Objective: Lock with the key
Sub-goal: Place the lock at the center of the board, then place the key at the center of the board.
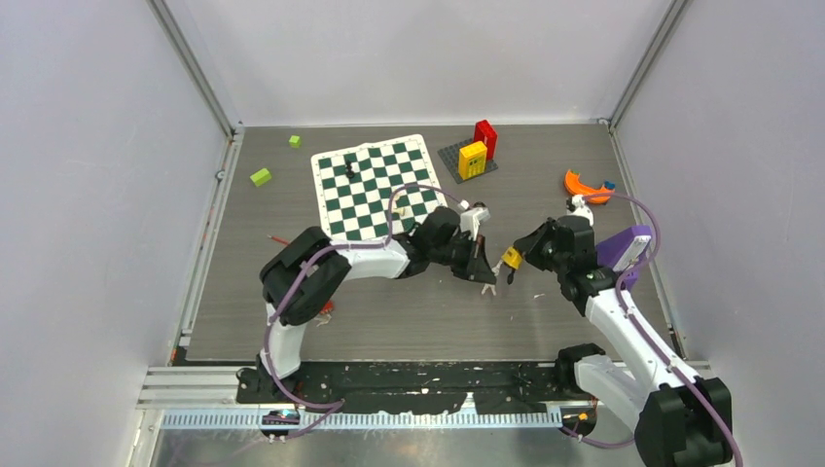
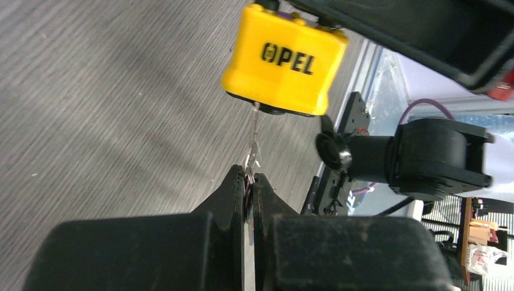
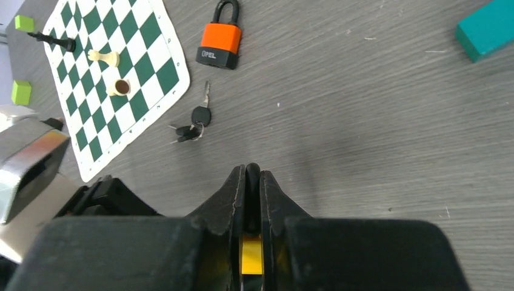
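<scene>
I need to lower the padlock to the table with my right gripper, and then open the gripper to let go of the dark shackle.
A yellow padlock (image 2: pixel 282 60) marked OPEL hangs above the table, its keyhole end facing my left gripper (image 2: pixel 250 179). That gripper is shut on the head of a thin silver key (image 2: pixel 254 142), whose blade points up at the bottom of the lock, not yet in it. My right gripper (image 3: pixel 252 173) is shut on the padlock's dark shackle, with a strip of the yellow body (image 3: pixel 251 254) showing between the fingers. From the top camera the two grippers meet at mid table, left gripper (image 1: pixel 489 277) close to the padlock (image 1: pixel 511 258).
A green chessboard mat (image 1: pixel 375 185) with a few pieces lies behind the arms. An orange padlock (image 3: pixel 219 42) and a bunch of keys (image 3: pixel 194 126) rest on the table beside it. A teal block (image 3: pixel 488 27), green cubes (image 1: pixel 260 176) and red and yellow blocks (image 1: pixel 477 156) lie farther out.
</scene>
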Available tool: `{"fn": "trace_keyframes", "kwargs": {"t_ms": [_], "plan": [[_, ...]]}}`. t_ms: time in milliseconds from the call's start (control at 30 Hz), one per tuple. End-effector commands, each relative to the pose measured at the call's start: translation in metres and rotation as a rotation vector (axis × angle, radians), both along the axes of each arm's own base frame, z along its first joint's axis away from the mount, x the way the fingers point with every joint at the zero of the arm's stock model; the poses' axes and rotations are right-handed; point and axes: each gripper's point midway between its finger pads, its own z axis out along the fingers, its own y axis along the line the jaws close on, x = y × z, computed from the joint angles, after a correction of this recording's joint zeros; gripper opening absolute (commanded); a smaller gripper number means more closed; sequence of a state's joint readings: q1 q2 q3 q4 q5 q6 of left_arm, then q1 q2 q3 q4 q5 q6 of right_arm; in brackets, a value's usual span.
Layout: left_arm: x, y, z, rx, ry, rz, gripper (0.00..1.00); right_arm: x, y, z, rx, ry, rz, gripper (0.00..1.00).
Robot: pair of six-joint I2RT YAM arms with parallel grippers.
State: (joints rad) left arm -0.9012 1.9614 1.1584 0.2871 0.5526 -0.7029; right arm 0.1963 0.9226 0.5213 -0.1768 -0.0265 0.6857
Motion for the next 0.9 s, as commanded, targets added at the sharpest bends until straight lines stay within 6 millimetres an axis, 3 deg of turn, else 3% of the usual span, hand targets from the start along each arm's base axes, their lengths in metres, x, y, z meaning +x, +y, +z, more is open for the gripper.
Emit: {"fn": "trace_keyframes", "kwargs": {"t_ms": [0,133,233,267,367,500,633,700,867], "plan": [[0.001,-0.015,-0.009,0.029,-0.066,0.013,0.00,-0.004,-0.005,0.010,-0.016,-0.038,0.000,0.05],[0.002,-0.005,-0.034,0.099,-0.051,0.080,0.00,-0.009,-0.023,-0.018,-0.043,0.020,-0.094,0.06],[0.003,-0.008,-0.037,0.076,-0.020,0.115,0.00,-0.006,-0.022,-0.031,-0.005,0.008,-0.119,0.07],[0.004,-0.011,-0.035,0.054,-0.011,0.119,0.00,-0.010,-0.019,-0.043,0.009,0.032,-0.106,0.07],[0.005,-0.017,-0.040,0.047,0.026,0.136,0.00,-0.005,-0.009,-0.045,0.071,-0.005,-0.085,0.07],[0.013,-0.016,-0.059,0.092,0.094,0.227,0.02,-0.009,-0.012,-0.054,0.087,0.003,-0.107,0.07],[0.015,-0.027,-0.067,0.084,0.171,0.252,0.12,-0.013,-0.015,-0.060,0.112,-0.017,-0.130,0.10],[0.012,-0.029,-0.069,0.084,0.191,0.254,0.23,-0.015,-0.017,-0.066,0.111,0.000,-0.137,0.13],[0.009,-0.012,-0.076,0.132,0.187,0.297,0.45,-0.022,-0.026,-0.080,0.091,0.039,-0.179,0.36]]}}
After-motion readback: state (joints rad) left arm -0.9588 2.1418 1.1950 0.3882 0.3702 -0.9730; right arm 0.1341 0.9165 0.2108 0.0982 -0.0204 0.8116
